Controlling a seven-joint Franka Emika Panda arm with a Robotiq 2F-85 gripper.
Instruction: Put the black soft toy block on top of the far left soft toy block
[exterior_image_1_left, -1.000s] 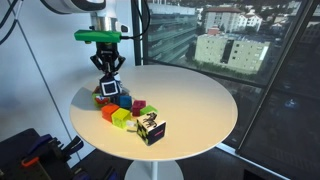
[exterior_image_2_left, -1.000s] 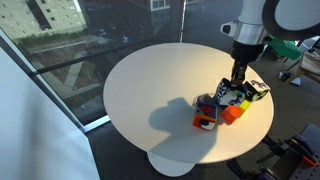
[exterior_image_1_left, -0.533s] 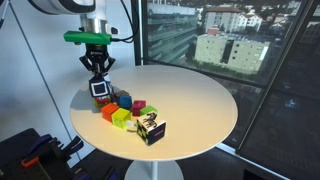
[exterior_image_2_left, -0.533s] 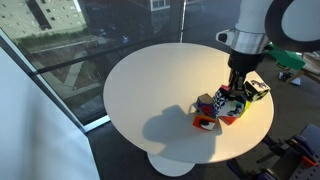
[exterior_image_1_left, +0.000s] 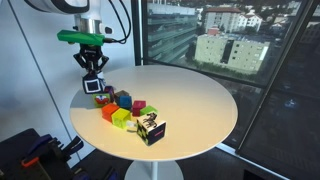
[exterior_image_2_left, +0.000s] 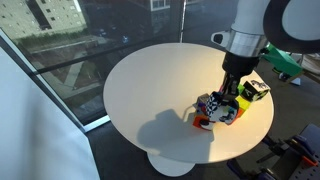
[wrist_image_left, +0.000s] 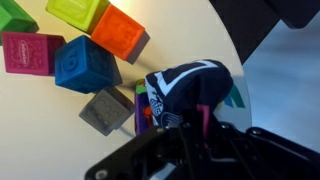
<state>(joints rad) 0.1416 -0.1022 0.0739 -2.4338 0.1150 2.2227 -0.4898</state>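
Note:
I should move my gripper slightly outward to centre the black block, then lower it onto the red block's top (exterior_image_1_left: 102, 95) (wrist_image_left: 145, 105), because the red block still sticks out past the black block.
My gripper (exterior_image_1_left: 92, 76) is shut on the black soft toy block (exterior_image_1_left: 92, 86), whose pale square panel faces the camera, and holds it just above the table. It also shows in an exterior view (exterior_image_2_left: 211, 105) and in the wrist view (wrist_image_left: 188, 88). The far left soft toy block, green with a red-and-white picture (exterior_image_2_left: 203, 122), sits right under the held block at the end of the cluster. In the wrist view only its coloured edge (wrist_image_left: 143, 113) peeks out beneath the black block.
On the round white table (exterior_image_1_left: 200, 100) lie a grey cube (wrist_image_left: 105, 110), blue cube (exterior_image_1_left: 124, 100), pink cube (exterior_image_1_left: 138, 106), orange cube (exterior_image_1_left: 107, 112), lime-green cube (exterior_image_1_left: 120, 118) and a black-and-white patterned cube (exterior_image_1_left: 152, 130). The table edge is close to the gripper. Windows stand behind.
My gripper has carried the black block away from the middle of the cluster toward the table edge, over the far left soft toy block at the end.

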